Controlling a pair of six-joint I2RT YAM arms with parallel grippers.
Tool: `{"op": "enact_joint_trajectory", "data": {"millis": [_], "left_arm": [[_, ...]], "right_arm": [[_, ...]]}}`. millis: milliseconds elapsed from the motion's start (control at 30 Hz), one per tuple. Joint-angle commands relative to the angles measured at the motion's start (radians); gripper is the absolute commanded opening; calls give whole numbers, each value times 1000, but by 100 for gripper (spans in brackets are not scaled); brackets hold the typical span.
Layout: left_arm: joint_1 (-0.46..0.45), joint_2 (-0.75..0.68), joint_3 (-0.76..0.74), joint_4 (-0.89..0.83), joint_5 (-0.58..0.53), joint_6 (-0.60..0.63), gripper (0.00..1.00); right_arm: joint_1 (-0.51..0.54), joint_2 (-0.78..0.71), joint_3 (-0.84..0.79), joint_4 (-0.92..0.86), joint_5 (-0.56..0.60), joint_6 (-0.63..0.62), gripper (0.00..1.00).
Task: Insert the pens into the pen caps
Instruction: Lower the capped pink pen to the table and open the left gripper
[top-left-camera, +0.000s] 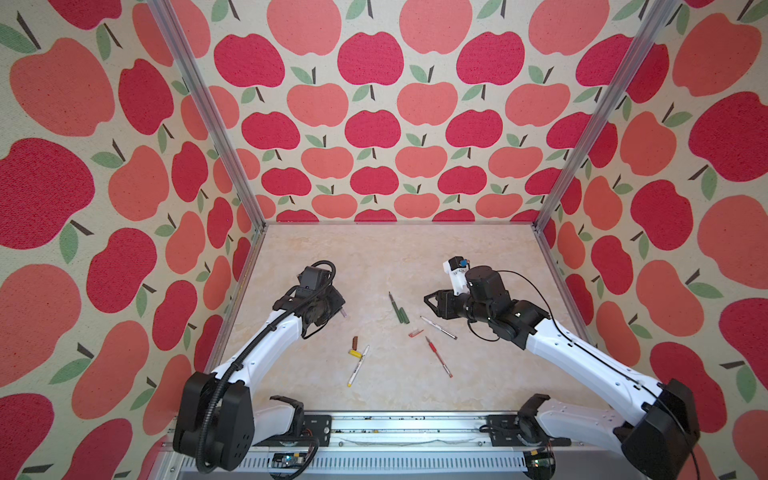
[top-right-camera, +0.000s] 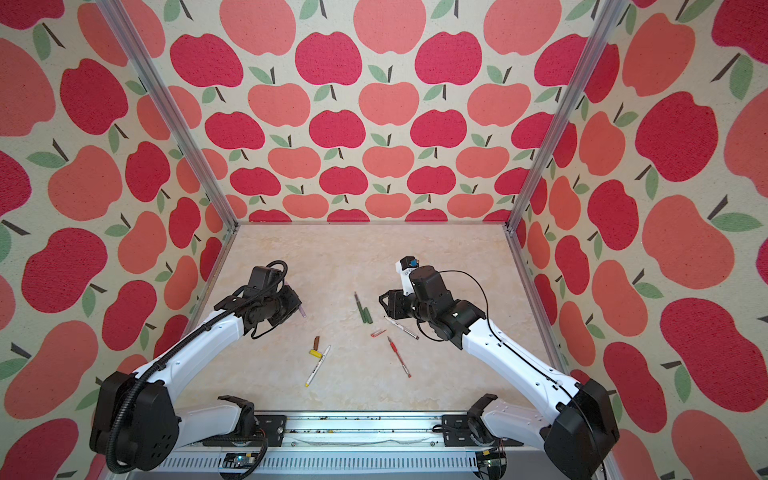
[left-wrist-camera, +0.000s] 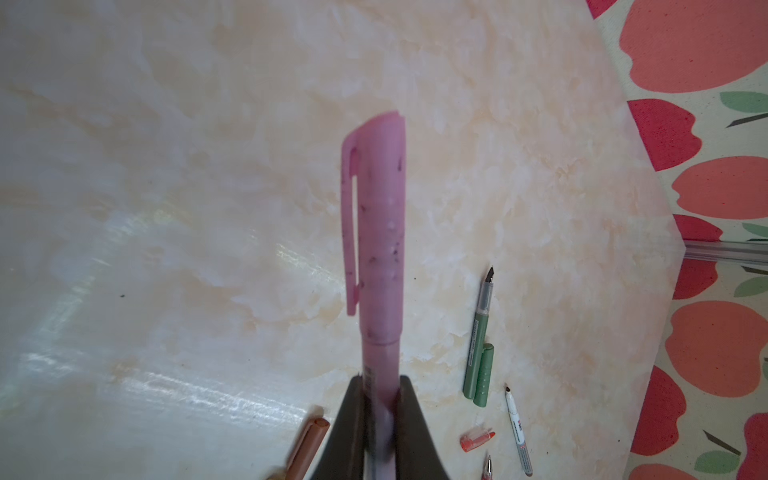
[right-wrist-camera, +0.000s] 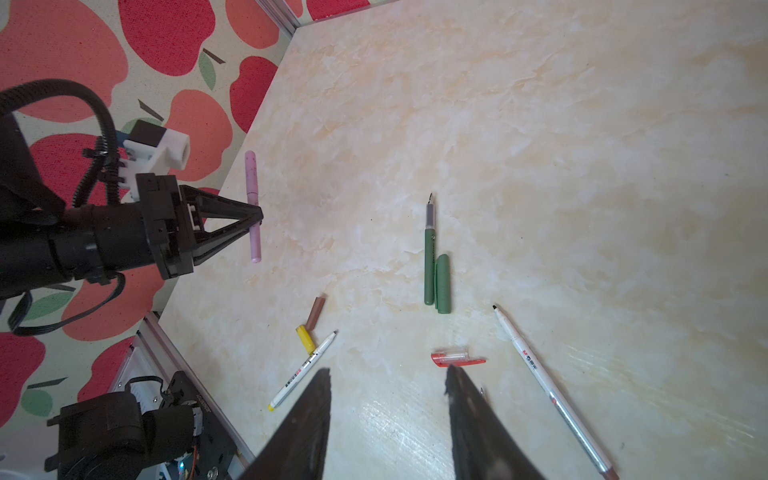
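Note:
The lilac pen (left-wrist-camera: 380, 232) is already capped, so the robot's left gripper needs to lower across to the bare tabletop (left-wrist-camera: 424, 340) beside the dark green pen below it and release the lilac pen there.
My left gripper (left-wrist-camera: 380, 399) is shut on the lilac pen (left-wrist-camera: 380, 232), whose lilac cap is on, and holds it above the table's left side (top-left-camera: 344, 314). My right gripper (right-wrist-camera: 388, 376) hangs open and empty over the middle right (top-left-camera: 428, 301). Below it lie the red cap (right-wrist-camera: 455, 357), the white pen with brown print (right-wrist-camera: 544, 382) and the red pen (top-left-camera: 439, 357). The dark green pen (right-wrist-camera: 429, 257) and green cap (right-wrist-camera: 443, 284) lie side by side. The brown cap (right-wrist-camera: 316, 311), yellow cap (right-wrist-camera: 305, 338) and white pen with yellow print (right-wrist-camera: 303, 370) lie together.
Apple-patterned walls (top-left-camera: 124, 249) close the marbled table (top-left-camera: 374, 257) in on three sides, with metal frame posts (top-left-camera: 257, 224) at the back corners. A metal rail (top-left-camera: 395, 432) with both arm bases runs along the front edge.

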Motion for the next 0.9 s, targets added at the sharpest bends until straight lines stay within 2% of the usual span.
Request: {"op": "enact_joint_trajectory", "data": {"millis": [0,200,500,867], "left_arm": [[-35,98,72,43,54,-137,0],[-126,228,142,16,25,-194,0],[-249,361,163,19,1,-270,0],[-287,429,160,34,-18,-296,3]], "right_arm": [[-6,-27,-22,10,12,-16,48],[-7,-62,-46,4,43,-23,48],[-9,-78,-56,3,58,-30,48],[-9,-88,-58,1,65,-33,49]]}}
